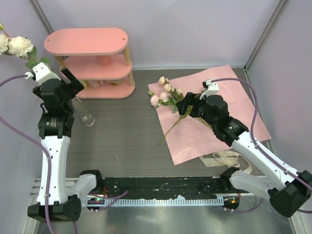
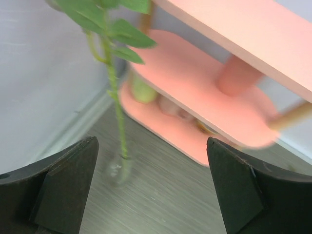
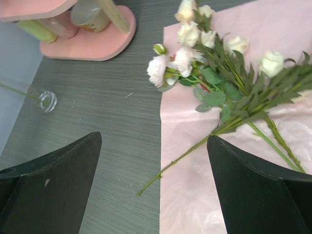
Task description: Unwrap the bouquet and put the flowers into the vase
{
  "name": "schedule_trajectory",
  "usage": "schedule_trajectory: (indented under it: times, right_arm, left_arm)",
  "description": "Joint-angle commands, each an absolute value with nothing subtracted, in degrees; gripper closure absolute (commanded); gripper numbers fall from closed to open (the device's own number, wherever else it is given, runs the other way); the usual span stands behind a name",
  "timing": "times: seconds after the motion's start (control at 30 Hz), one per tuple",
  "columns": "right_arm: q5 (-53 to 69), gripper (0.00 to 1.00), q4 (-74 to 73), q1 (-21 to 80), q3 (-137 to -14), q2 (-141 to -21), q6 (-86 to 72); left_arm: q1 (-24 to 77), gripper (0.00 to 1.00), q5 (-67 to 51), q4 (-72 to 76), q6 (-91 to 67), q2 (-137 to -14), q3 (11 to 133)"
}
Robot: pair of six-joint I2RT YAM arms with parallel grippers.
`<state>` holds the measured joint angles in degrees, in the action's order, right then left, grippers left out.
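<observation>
I will lower my open right gripper toward the paper and onto the long stem where its leaves end [image 1: 183, 116] [image 3: 215, 131], because the stem is clear of the blossoms there.
The bouquet lies unwrapped: cream and pale pink flowers [image 1: 165, 95] [image 3: 209, 73] rest on the spread pink wrapping paper [image 1: 214, 131] [image 3: 195, 204], stems pointing toward me. The clear glass vase [image 1: 86, 115] [image 2: 118, 170] [image 3: 47, 100] stands left of centre, and a leafy green stem [image 2: 113, 83] rises from it. Cream roses [image 1: 15, 46] show at the top left above it. My left gripper [image 1: 74, 82] [image 2: 151, 190] is open beside that stem, holding nothing. Above the stems on the paper, my right gripper [image 1: 187, 110] [image 3: 153, 185] hangs open and empty.
A pink three-tier shelf [image 1: 92, 63] [image 2: 204, 92] [image 3: 87, 41] with cups [image 3: 90, 14] on its lower level stands right behind the vase. A cream ribbon [image 1: 228, 159] lies at the paper's near edge. Grey walls close in the left, back and right.
</observation>
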<state>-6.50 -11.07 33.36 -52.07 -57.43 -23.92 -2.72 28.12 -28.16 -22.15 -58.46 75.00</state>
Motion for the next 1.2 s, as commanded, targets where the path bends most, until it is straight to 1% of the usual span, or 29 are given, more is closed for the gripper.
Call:
schedule_trajectory:
  times: [0.0, 0.07, 0.1, 0.17, 0.2, 0.23, 0.27, 0.3, 0.33, 0.37, 0.43, 0.47, 0.5, 0.53, 0.63, 0.87, 0.97, 1.0, 1.03, 1.17]
  right_arm:
    - [-17.1, 0.04, -12.9, 33.4, -53.9, -60.4, -32.3]
    - [-19.9, 0.04, -12.7, 33.2, -53.4, -62.0, -33.5]
    - [-20.1, 0.05, -12.7, 32.9, -53.2, -63.0, -34.2]
    - [-18.9, 0.15, -11.7, 31.9, -52.9, -66.3, -34.6]
    - [-18.5, 0.17, -11.2, 30.6, -52.8, -67.3, -34.9]
    - [-17.8, 0.25, -10.8, 29.6, -52.6, -69.7, -35.3]
    - [-14.6, 0.3, -9.9, 28.3, -52.3, -70.9, -36.0]
    - [-12.5, 0.35, -9.2, 25.1, -52.1, -72.1, -37.8]
    - [-10.1, 0.43, -8.7, 23.4, -51.8, -75.3, -39.0]
    - [-6.3, 0.45, -7.5, 22.0, -51.5, -76.8, -39.8]
    - [-1.5, 0.5, -5.5, 18.8, -51.4, -80.2, -40.9]
    - [-0.8, 0.48, -4.8, 18.6, -51.8, -83.4, -41.1]
    - [2.8, 0.45, -4.9, 18.6, -52.0, -84.6, -41.4]
    - [3.9, 0.4, -3.4, 18.8, -51.9, -85.6, -42.9]
    - [5.7, 0.36, 1.3, 19.4, -48.9, -88.1, -46.8]
    - [2.5, 0.37, 5.9, 20.7, -46.1, -92.5, -49.9]
    - [1.4, 0.41, 8.8, 20.9, -44.7, -93.5, -51.4]
    - [1.1, 0.45, 9.3, 20.9, -44.4, -93.8, -51.5]
    - [0.5, 0.47, 10.1, 20.9, -44.3, -94.4, -51.5]
    - [0.3, 0.5, 10.9, 21.0, -44.4, -96.2, -51.9]
  left_arm:
    - [-2.9, 0.04, 3.0, -29.0, -26.8, -53.1, 71.9]
    - [-2.9, 0.08, -7.6, -26.0, -29.2, -51.3, 68.8]
    - [-2.6, 0.09, -16.6, -25.1, -30.1, -51.1, 66.6]
    - [-1.4, 0.13, -22.9, -21.7, -33.8, -51.1, 64.3]
    - [1.8, 0.14, -26.3, -21.0, -34.6, -51.2, 62.4]
    - [3.8, 0.15, -26.4, -20.6, -35.5, -51.2, 61.5]
    - [6.3, 0.15, -26.2, -19.9, -35.5, -51.3, 60.7]
    - [12.2, 0.15, -24.1, -19.6, -35.2, -51.4, 59.3]
    - [15.3, 0.15, -22.4, -19.3, -34.6, -51.4, 58.5]
    - [20.8, 0.15, -21.2, -18.6, -34.5, -51.5, 57.7]
    - [25.2, 0.16, -19.3, -17.1, -34.5, -51.9, 54.9]
    - [28.4, 0.16, -19.0, -15.8, -34.5, -52.3, 54.1]
    - [29.5, 0.16, -18.4, -15.6, -34.3, -52.6, 53.1]
    - [30.6, 0.17, -17.2, -15.7, -34.1, -52.8, 52.7]
    - [33.1, 0.17, -16.6, -15.3, -34.0, -53.3, 51.2]
    - [36.7, 0.19, -15.5, -14.7, -34.8, -53.7, 49.9]
    - [37.4, 0.19, -15.3, -14.8, -35.2, -53.4, 49.9]
    - [37.5, 0.19, -14.9, -15.0, -35.2, -53.3, 49.9]
    - [37.7, 0.19, -14.8, -15.4, -35.1, -53.0, 50.0]
    - [37.8, 0.2, -13.6, -17.0, -35.2, -52.4, 50.4]
